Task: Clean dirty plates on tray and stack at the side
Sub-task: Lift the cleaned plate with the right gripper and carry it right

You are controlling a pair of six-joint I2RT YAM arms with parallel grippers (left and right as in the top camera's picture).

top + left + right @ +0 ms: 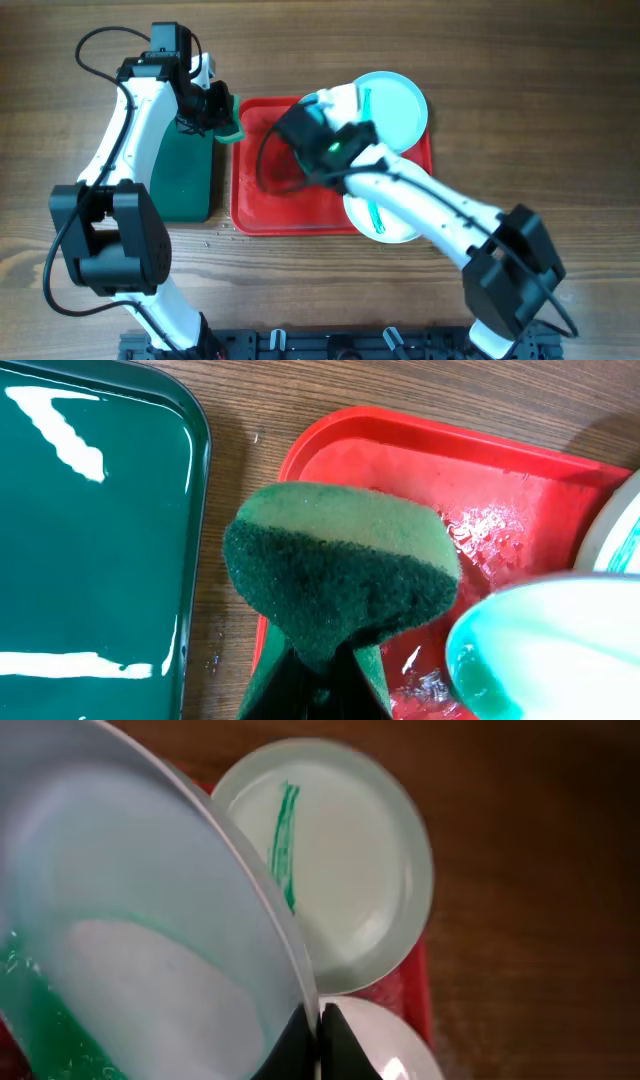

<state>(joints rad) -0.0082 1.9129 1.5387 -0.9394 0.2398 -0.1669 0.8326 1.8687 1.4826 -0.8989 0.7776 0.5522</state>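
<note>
The right gripper moves past the tray and down next and releases the plate, since free bare wood lies to the right of the tray in the overhead view.
The red tray point(250, 215) lies mid-table. My right gripper point(302, 172) is shut on the rim of one plate point(263, 165) and holds it tilted above the tray. In the right wrist view my fingers point(318, 1025) pinch that rim, and the plate point(130, 920) has teal smears low on its face. It also shows in the left wrist view point(550, 650). A second plate point(398, 105) point(340, 870) with a teal streak sits at the tray's far right corner. A third plate point(388, 222) point(400, 1055) sits at the near right. My left gripper point(325, 660) is shut on a green sponge point(229, 122) point(340, 570) at the tray's left edge.
A dark green tray point(185, 175) point(90, 540) lies left of the red tray, with a narrow strip of wooden table between them. The red tray's floor point(480, 510) is wet. Both arms reach over the tray area.
</note>
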